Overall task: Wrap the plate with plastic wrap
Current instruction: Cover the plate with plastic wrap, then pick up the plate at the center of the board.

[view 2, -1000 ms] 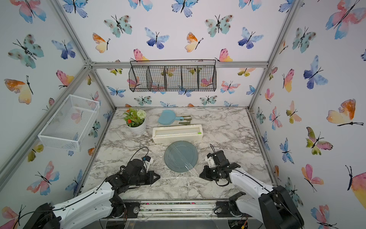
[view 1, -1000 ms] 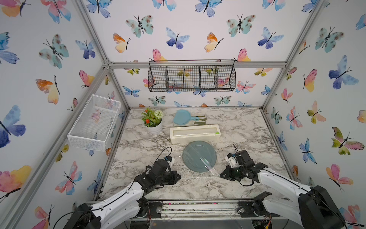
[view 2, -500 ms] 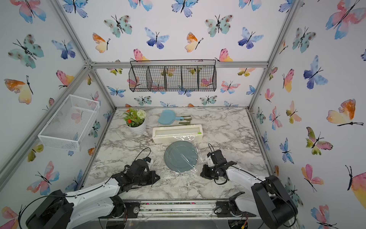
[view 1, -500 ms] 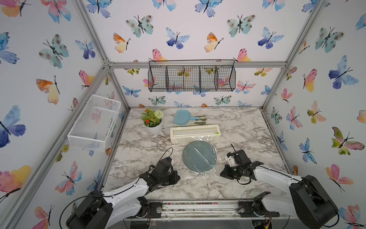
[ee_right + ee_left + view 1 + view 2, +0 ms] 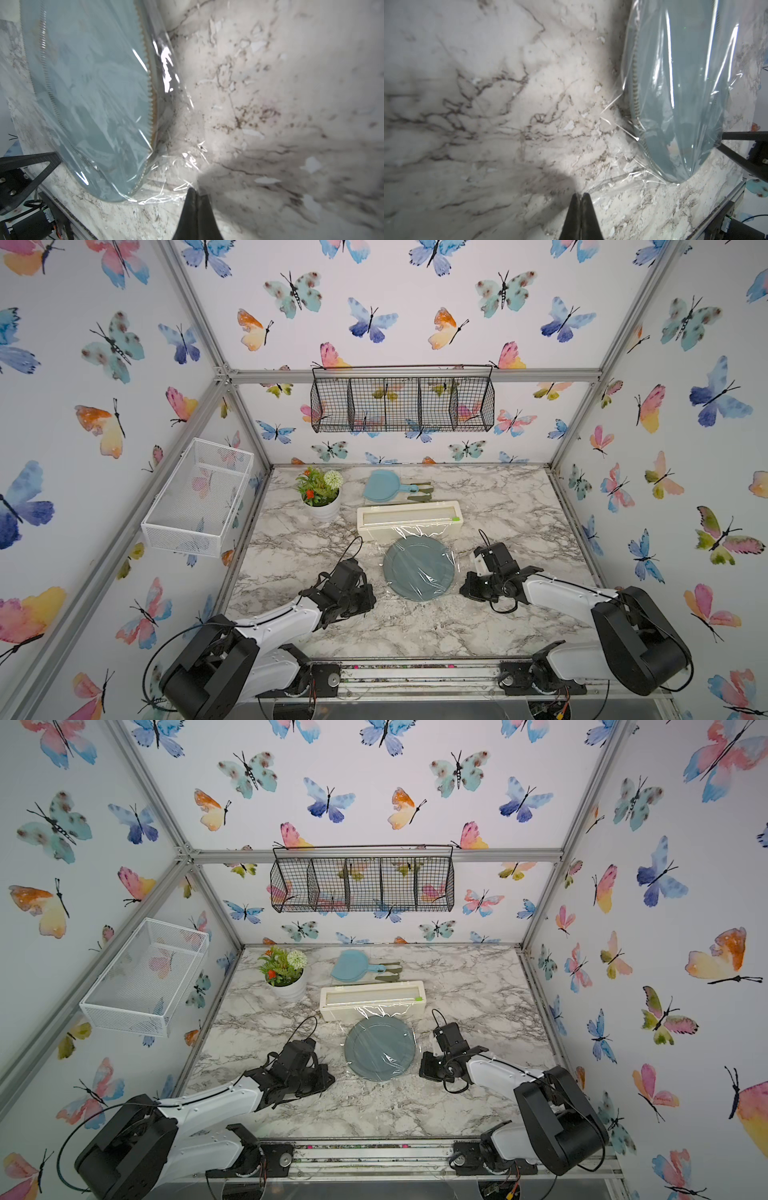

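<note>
The plate's ridged rim [image 5: 389, 581] [image 5: 640, 138] lies outward of my left gripper, so next the gripper will move outward and in against that rim to let go of the film's corner there.
The slate-blue plate [image 5: 417, 568] [image 5: 379, 1048] lies on the marble table in front of the cream box [image 5: 409, 519] with its green slider. Plastic wrap [image 5: 405, 531] runs from the box over the plate, wrinkled and shiny, and spills onto the table at the near edge [image 5: 623, 178] [image 5: 176, 166]. My left gripper [image 5: 371, 600] [image 5: 580, 195] sits low at the plate's near left, shut on the film's corner. At the near right, my right gripper [image 5: 462, 592] [image 5: 196, 192] is likewise shut on the other corner. The plate [image 5: 679, 87] [image 5: 89, 83] fills part of each wrist view.
A potted plant [image 5: 320, 495] and a light-blue paddle dish [image 5: 381, 486] stand behind the box. A white mesh basket [image 5: 199, 497] hangs on the left wall and a black wire basket [image 5: 402, 404] on the back wall. The metal rail [image 5: 415, 672] runs along the front edge.
Both grippers have come down and in toward the plate's near edge. The film, stretched taut above the plate a second ago, now lies draped on it.
</note>
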You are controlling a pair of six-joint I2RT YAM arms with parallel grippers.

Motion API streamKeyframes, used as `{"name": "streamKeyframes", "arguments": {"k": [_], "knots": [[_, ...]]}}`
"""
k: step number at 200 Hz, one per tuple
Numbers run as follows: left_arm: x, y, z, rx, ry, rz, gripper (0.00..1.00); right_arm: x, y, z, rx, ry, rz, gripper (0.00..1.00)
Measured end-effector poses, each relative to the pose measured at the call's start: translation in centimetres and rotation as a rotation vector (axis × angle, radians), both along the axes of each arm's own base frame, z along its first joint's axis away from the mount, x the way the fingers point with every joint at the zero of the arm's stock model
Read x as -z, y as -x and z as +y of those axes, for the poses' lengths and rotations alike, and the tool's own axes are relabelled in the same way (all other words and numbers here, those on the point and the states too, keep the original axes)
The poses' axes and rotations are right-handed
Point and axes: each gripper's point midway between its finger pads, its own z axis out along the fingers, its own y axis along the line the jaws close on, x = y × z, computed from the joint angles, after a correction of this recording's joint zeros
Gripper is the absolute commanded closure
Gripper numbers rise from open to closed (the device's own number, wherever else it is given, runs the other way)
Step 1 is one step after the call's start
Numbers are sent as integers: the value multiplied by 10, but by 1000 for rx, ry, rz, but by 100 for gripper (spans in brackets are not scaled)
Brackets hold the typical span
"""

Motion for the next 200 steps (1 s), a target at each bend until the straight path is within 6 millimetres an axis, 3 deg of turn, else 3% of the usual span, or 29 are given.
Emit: {"name": "streamKeyframes", "arguments": {"k": [99,152,200], "knots": [[3,-36,-13,-14,-4,-37,100,-2,-37,13,34,-24,-90,95],[2,-57,-28,-4,21,-74,100,-2,-43,18,54,-77,-136,92],[2,-65,-35,-1,56,-89,100,-2,-48,18,84,-109,-173,92]]}}
